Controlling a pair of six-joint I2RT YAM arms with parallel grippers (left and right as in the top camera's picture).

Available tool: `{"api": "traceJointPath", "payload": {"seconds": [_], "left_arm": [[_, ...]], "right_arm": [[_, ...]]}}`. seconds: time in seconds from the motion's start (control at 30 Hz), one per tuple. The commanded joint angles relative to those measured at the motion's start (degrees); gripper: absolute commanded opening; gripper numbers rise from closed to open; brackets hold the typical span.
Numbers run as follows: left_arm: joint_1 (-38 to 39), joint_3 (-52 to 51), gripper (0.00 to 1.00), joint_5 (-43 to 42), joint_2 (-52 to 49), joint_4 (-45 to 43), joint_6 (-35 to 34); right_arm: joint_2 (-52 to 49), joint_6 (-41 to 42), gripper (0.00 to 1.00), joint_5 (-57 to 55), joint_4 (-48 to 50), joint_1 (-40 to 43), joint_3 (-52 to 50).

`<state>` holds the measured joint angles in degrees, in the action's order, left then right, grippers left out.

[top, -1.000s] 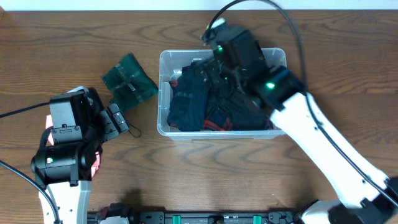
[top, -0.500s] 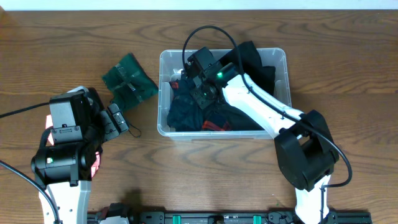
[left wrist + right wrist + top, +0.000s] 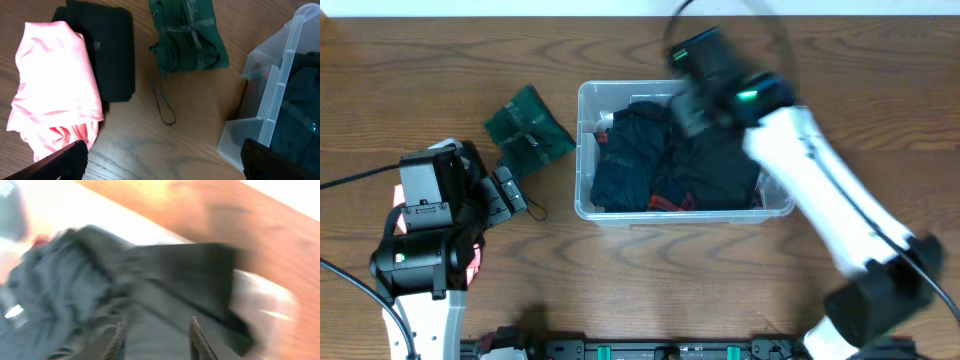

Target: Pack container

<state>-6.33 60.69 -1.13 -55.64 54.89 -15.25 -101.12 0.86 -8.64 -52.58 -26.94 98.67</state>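
My left gripper will next move outward and down onto the near end of the folded green garment, which lies below and farther outward.
The clear container stands mid-table, filled with dark blue and black clothes with a bit of red plaid. It also shows at the right of the left wrist view. My right gripper is open and empty just above the dark clothes; the view is blurred by motion. In the overhead view the right arm hangs over the bin's back right. My left gripper is open wide and empty, over bare table left of the bin, and it also shows in the overhead view.
A folded green garment with a loose cord lies left of the bin. A pink garment and a folded black garment lie under the left arm. The left arm's cable loops out of view at the left.
My right arm has pulled out of the bin's left half and swung up and to the back right. The dark clothes now lie spread in the bin. The left arm has not moved.
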Motion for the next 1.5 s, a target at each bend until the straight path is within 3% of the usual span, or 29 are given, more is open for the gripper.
{"api": "traceJointPath", "payload": {"seconds": [0.0, 0.33, 0.47, 0.63, 0.77, 0.87, 0.9, 1.03, 1.23, 1.47], "left_arm": [[-0.24, 1.14, 0.98, 0.28, -0.11, -0.07, -0.50], [-0.24, 1.05, 0.98, 0.28, -0.11, -0.04, -0.50], [-0.24, 1.05, 0.98, 0.28, -0.11, -0.04, -0.50], [-0.24, 1.05, 0.98, 0.28, -0.11, -0.04, -0.50], [-0.24, 1.05, 0.98, 0.28, -0.09, -0.04, -0.50], [-0.24, 1.05, 0.98, 0.28, -0.11, -0.24, -0.50], [-0.24, 1.05, 0.98, 0.28, -0.11, -0.31, -0.48], [-0.26, 1.07, 0.98, -0.20, -2.08, -3.34, -0.57], [-3.58, 2.64, 0.98, -7.32, -17.55, -11.61, -0.52], [-7.72, 13.92, 0.98, -18.38, -42.95, -14.12, 1.14]], "right_arm": [[-1.16, 1.68, 0.35, 0.79, -1.22, 4.20, -2.80], [-13.35, 3.82, 0.35, 8.28, 7.58, 6.71, -19.91], [-16.31, 3.80, 0.32, 8.20, 7.54, 6.73, -20.31], [-9.62, 3.80, 0.30, 5.84, 2.27, 6.73, -15.15], [0.46, 3.65, 0.43, 3.21, 0.17, 6.73, -9.29], [8.44, 1.62, 0.73, 3.08, 1.81, 6.73, -7.39], [10.95, 1.57, 0.78, 3.06, 2.49, 6.73, -7.39], [16.72, 1.60, 0.79, 3.04, 0.98, 7.17, -7.39], [17.86, 1.60, 0.75, 2.36, -6.78, 8.24, -7.50], [18.53, 1.62, 0.72, -6.38, -12.00, 9.22, -7.65]]}}
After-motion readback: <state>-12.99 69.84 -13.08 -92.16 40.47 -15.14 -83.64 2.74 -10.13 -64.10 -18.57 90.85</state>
